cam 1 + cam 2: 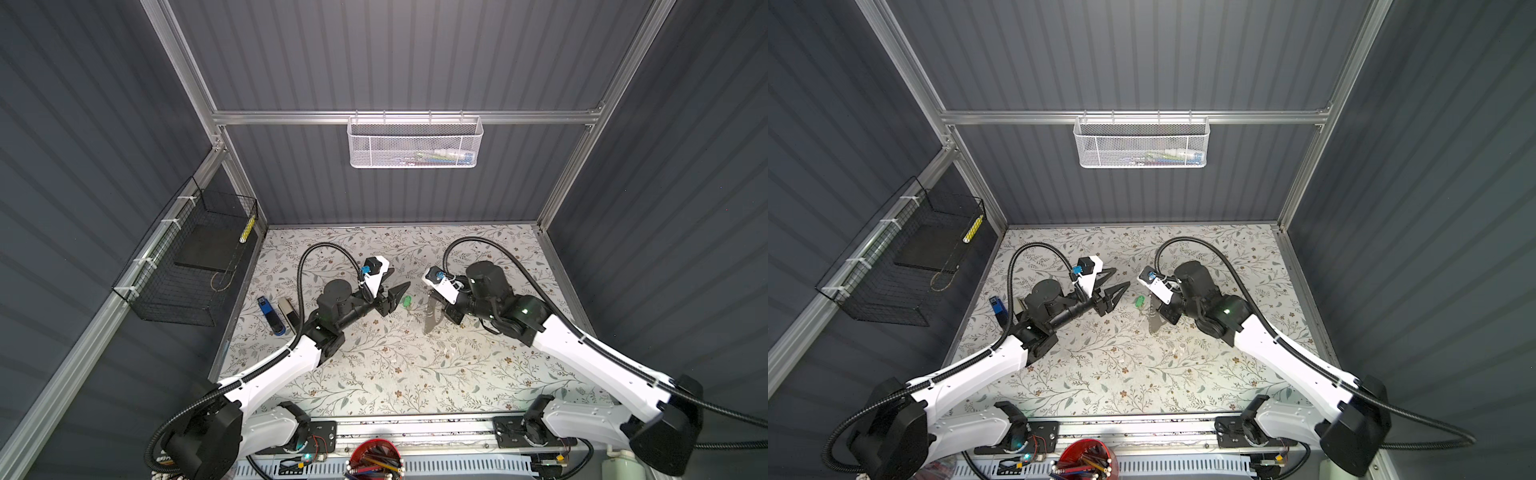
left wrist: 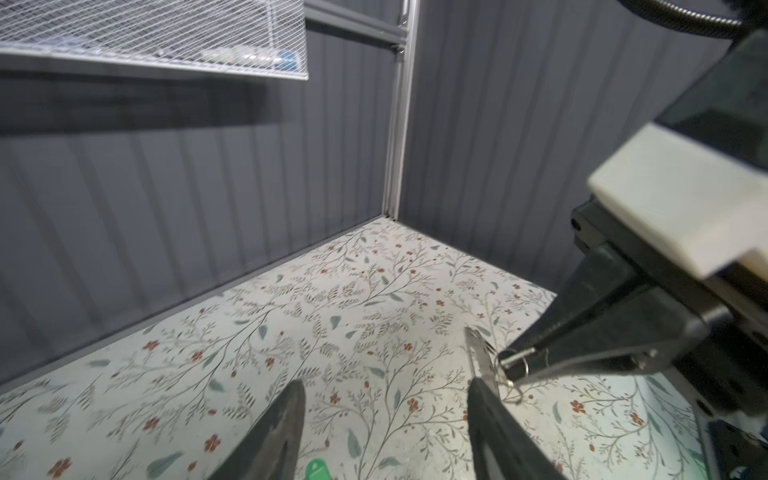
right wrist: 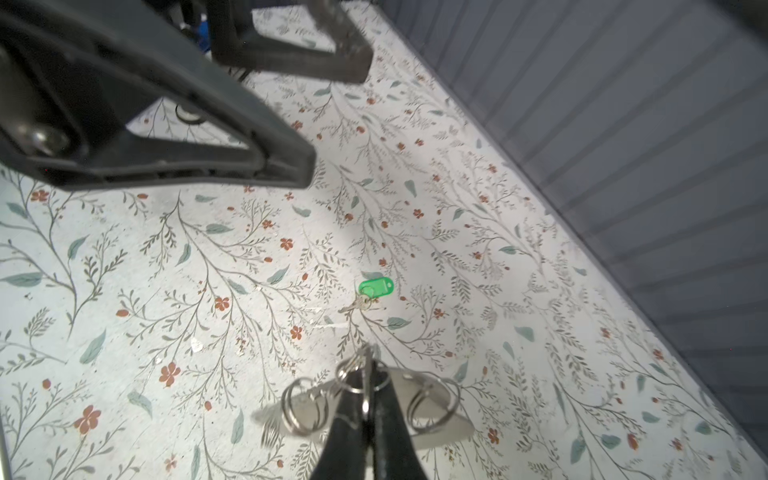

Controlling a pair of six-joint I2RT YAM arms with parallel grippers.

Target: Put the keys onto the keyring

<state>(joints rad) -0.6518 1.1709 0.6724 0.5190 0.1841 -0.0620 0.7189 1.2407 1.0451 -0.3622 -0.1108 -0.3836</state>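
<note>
My right gripper moves back and down next, lays the keyring (image 1: 430, 318) flat and releases its loop, since clear tabletop lies below and back toward the base.
A silver key with a green tag (image 1: 407, 301) (image 1: 1139, 302) lies on the floral table between the two arms; the right wrist view shows the tag (image 3: 375, 286) flat on the table. My left gripper (image 1: 401, 278) (image 1: 1121, 277) (image 2: 386, 399) hovers just left of that key, open, with nothing between its fingers. My right gripper (image 3: 365, 374) (image 2: 511, 361) is shut on a small metal loop of the keyring (image 3: 432, 424) (image 1: 430, 318), a flat grey piece held off the table, tilted on edge. The keyring's other loops hang to either side of the fingers.
A blue stapler (image 1: 270, 318) and a grey stapler (image 1: 286, 309) lie at the table's left edge behind the left arm. A black wire basket (image 1: 187, 266) hangs on the left wall, a white mesh basket (image 1: 415, 141) on the back wall. A red pencil cup (image 1: 376, 459) stands in front.
</note>
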